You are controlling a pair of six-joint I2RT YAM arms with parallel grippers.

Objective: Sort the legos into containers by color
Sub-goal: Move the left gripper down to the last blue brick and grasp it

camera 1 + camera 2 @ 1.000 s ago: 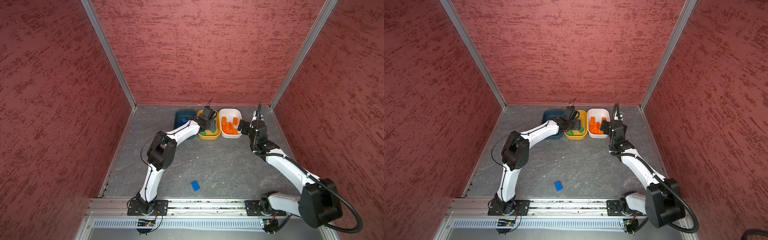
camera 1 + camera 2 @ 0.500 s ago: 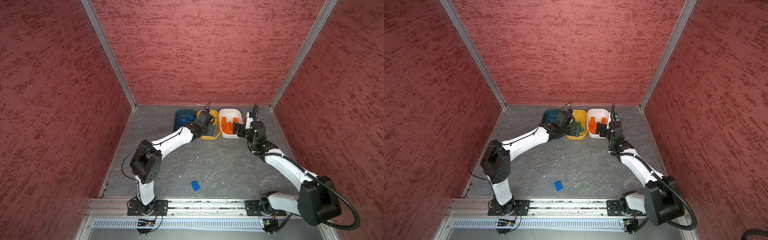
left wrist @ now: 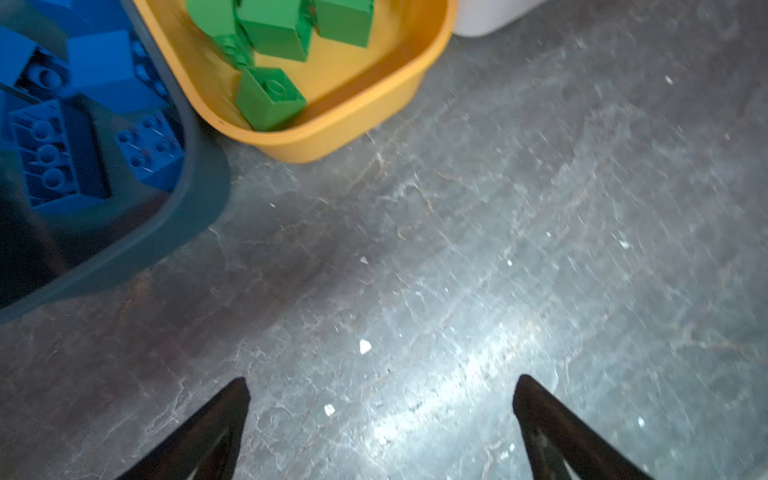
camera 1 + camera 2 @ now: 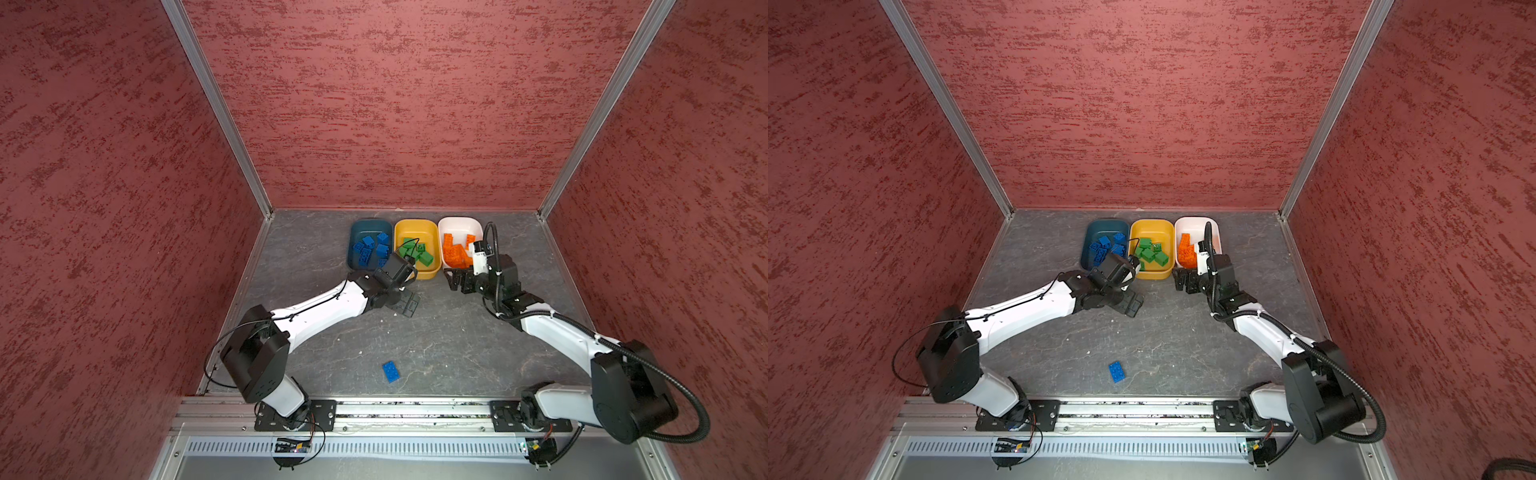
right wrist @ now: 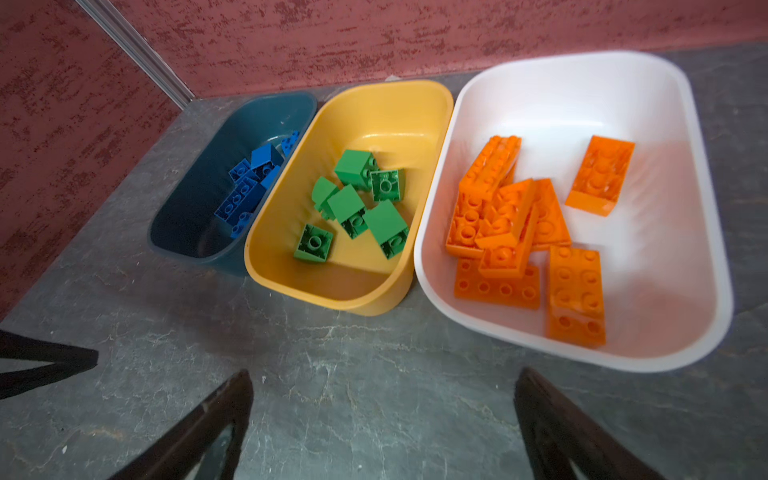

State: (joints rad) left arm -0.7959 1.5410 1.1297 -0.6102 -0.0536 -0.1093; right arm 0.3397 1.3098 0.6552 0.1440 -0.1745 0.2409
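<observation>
I need to pull my left gripper back toward the front bar and lower it around the loose blue brick (image 4: 390, 371), because that brick is below and back of it.
Three containers stand in a row at the back wall. The teal one (image 4: 371, 225) holds blue legos (image 5: 249, 187), the yellow one (image 4: 415, 223) green legos (image 5: 357, 203), the white one (image 4: 459, 221) orange legos (image 5: 507, 224). One blue brick (image 4: 391, 371) (image 4: 1116, 371) lies loose on the floor near the front rail. My left gripper (image 4: 405, 303) (image 3: 382, 386) hangs open and empty over bare floor just in front of the teal and yellow tubs. My right gripper (image 4: 457, 282) (image 5: 382, 382) is open and empty in front of the white tub.
Red textured walls close in the grey stone floor (image 4: 436, 340) on three sides. The arms' bases sit on a metal rail (image 4: 415, 409) along the front. Both grippers are close together in front of the tubs.
My left gripper opened over the yellow tub, then pulled back over the floor in front of it. My right gripper drew back slightly from the white tub.
</observation>
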